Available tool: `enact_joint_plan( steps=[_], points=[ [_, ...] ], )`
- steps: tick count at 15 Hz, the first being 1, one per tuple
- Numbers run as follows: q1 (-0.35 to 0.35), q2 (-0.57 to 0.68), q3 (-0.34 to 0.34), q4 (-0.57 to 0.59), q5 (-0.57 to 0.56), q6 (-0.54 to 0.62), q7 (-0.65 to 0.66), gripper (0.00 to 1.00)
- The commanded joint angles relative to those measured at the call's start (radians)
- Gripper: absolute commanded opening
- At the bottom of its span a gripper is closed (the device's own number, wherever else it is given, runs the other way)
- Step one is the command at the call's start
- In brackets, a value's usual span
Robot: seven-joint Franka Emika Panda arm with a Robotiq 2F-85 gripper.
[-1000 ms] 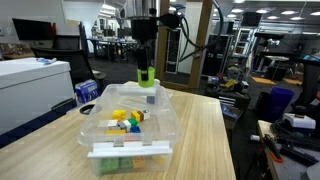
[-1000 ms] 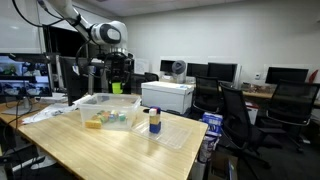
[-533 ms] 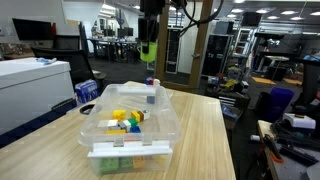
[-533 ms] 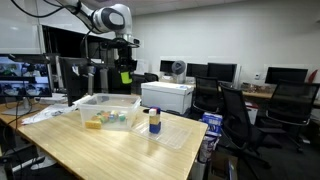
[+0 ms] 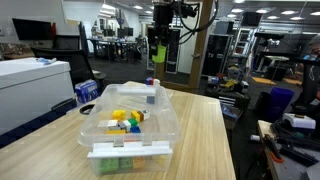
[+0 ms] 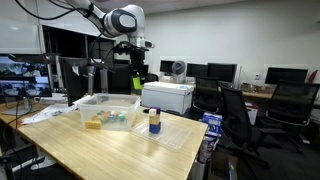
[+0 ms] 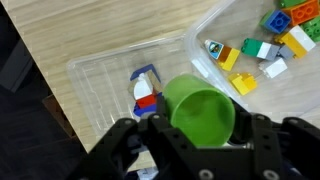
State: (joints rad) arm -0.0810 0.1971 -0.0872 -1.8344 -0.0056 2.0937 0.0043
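Observation:
Next, my gripper moves away from the bin and down over the top of the block stack to release the cup, since it hangs high above the bin.
My gripper hangs high above the table, shut on a green plastic cup whose open mouth faces the wrist camera. In the wrist view the black fingers press on both sides of the cup. Below stands a clear plastic bin with several coloured toy blocks inside. Beside it lies a clear lid carrying a small stack of blue, red and white blocks. In both exterior views the cup sits over the bin's end nearest that stack.
A white box stands on the neighbouring desk just behind the gripper. A blue packet lies by the bin at the wooden table's edge. Office chairs and monitors fill the background.
The gripper has risen from just above the bin with the green cup in it and moved sideways toward the block stack. Bin, lid and blocks have not moved.

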Motion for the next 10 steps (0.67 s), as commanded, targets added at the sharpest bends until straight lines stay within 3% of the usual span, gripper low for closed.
enact_joint_plan(
  steps=[1,10],
  points=[
    [-0.025,0.047,-0.016,0.024,0.045,0.044,0.062,0.34],
    [-0.076,0.179,-0.056,0.119,0.122,0.089,0.182,0.34]
  ],
)
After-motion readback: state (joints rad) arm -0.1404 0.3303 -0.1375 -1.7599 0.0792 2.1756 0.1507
